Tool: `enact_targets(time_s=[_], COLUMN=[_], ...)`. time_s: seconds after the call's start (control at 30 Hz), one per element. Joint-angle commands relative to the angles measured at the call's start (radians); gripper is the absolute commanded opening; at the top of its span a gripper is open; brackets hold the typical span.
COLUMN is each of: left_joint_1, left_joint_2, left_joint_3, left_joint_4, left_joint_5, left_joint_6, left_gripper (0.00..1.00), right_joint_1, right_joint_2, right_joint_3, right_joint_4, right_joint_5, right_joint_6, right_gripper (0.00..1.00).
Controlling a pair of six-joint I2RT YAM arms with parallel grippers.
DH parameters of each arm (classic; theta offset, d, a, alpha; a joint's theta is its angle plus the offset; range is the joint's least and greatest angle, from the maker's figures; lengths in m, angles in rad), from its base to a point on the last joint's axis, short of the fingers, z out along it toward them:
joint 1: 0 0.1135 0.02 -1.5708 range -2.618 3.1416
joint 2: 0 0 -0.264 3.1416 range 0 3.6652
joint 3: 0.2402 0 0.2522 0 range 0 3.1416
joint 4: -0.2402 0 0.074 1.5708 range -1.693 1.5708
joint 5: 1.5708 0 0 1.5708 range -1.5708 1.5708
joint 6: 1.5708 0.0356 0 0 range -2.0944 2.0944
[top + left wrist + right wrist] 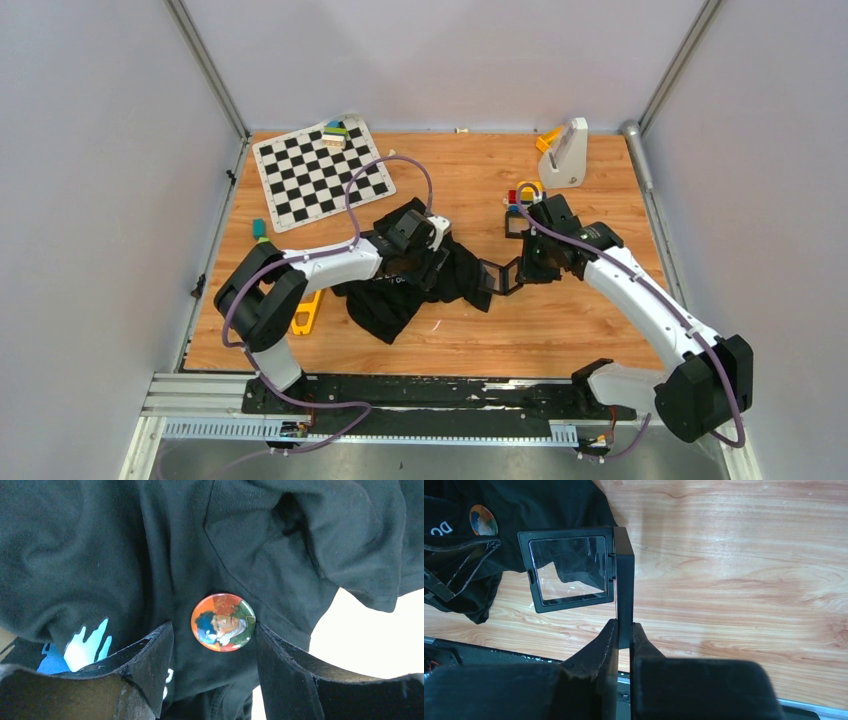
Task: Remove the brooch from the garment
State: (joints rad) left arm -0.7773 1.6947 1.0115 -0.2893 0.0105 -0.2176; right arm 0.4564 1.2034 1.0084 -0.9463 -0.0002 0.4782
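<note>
Next, my right gripper will shift toward the brooch, then lower to the tabletop by the shirt's edge to release the frame, since its clear window still stands empty.
The garment (395, 300) is a black T-shirt with a light-blue graphic, bunched up mid-table. The brooch (223, 622) is a round pin badge with an orange, blue and green picture, lying loose on the shirt (150, 545). My left gripper (215, 647) is open, its jaws standing on either side of the brooch's lower edge, the right jaw close against it. The brooch also shows in the right wrist view (483, 520) on the shirt (544, 505). My right gripper (624, 636) is shut on the edge of a black square hinged frame (569, 567) that stands open beside the shirt.
A checkerboard sheet (320, 172) lies at the back left. A white stand (565, 155) is at the back right, with small coloured blocks (520, 193) in front of it. A yellow tool (305, 312) lies left of the shirt. Bare wooden table (734, 570) lies right of the frame.
</note>
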Motion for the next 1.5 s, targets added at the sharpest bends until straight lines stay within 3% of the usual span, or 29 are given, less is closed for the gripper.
enact_targets(time_s=[0.0, 0.1, 0.17, 0.37, 0.63, 0.83, 1.17, 1.47], left_joint_1=[0.001, 0.001, 0.001, 0.001, 0.001, 0.001, -0.001, -0.068], left_joint_2=[0.034, 0.052, 0.067, 0.077, -0.056, -0.158, -0.277, -0.216], left_joint_3=[0.056, 0.064, 0.07, 0.074, 0.052, 0.035, -0.096, -0.11], left_joint_4=[-0.002, -0.002, -0.004, -0.021, -0.028, 0.003, 0.38, 0.538], left_joint_5=[-0.022, -0.018, 0.001, -0.005, -0.007, 0.086, 0.41, 0.423], left_joint_6=[0.023, 0.027, 0.032, 0.027, 0.021, 0.011, -0.096, -0.055], left_gripper=[0.66, 0.52, 0.49, 0.45, 0.39, 0.36, 0.33, 0.33], right_joint_1=[0.005, 0.005, 0.005, 0.007, 0.01, 0.021, 0.079, 0.104], right_joint_2=[0.004, 0.01, 0.015, 0.026, 0.036, 0.059, 0.123, 0.123], right_joint_3=[0.06, 0.06, 0.058, 0.058, 0.058, 0.058, 0.087, 0.099], right_joint_4=[-0.005, 0.001, 0.005, 0.006, 0.002, 0.006, 0.003, 0.007], right_joint_5=[0.018, 0.017, 0.017, 0.016, -0.019, -0.012, -0.001, -0.002], right_joint_6=[-0.018, -0.019, -0.019, -0.022, -0.027, -0.021, 0.0, 0.003], right_gripper=[0.0, 0.0, 0.0, 0.0, 0.0, 0.0, 0.0, 0.0])
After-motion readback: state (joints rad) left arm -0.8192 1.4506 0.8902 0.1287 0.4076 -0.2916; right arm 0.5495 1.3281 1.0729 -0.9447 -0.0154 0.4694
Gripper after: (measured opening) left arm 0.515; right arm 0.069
